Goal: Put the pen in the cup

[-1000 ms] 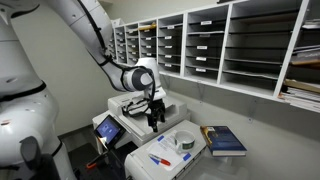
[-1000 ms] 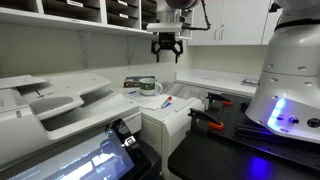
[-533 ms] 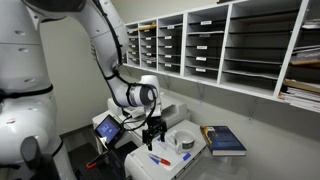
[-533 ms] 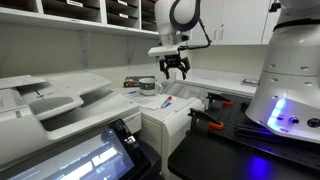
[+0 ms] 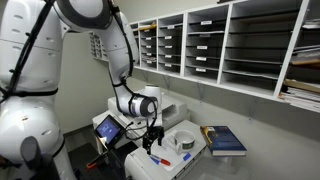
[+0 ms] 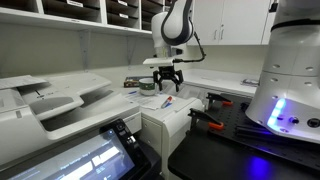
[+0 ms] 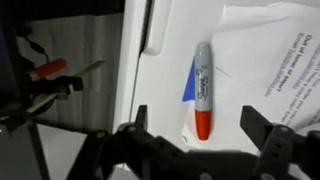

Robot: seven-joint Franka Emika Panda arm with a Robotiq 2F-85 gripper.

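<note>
My gripper needs to go down and close on the red cap [image 5: 163, 161] [image 7: 204, 124] below it, because the open fingers are already on either side of the marker.
The pen [image 7: 203, 90] is a grey marker with a red cap. It lies flat on the white machine top [image 7: 100, 110], beside a blue scrap and a sheet of paper [image 7: 270, 60]. It shows in both exterior views [image 5: 159, 158] [image 6: 167, 101]. My gripper [image 7: 198, 125] is open and empty. It hangs a little above the pen, with one finger on each side of the red cap, not touching it. It also shows in both exterior views [image 5: 152, 138] [image 6: 165, 82]. The short white cup [image 5: 186, 142] [image 6: 148, 87] stands just beyond the pen.
A blue book [image 5: 222, 140] lies past the cup. A large printer with a touch screen [image 6: 95, 155] stands beside the machine. Wall shelves [image 5: 220, 45] run behind. Red-handled tools [image 6: 205, 122] [image 7: 45, 70] lie on the dark surface below.
My gripper has come down from well above the machine top to just over the pen, still open. The pen and cup have not moved.
</note>
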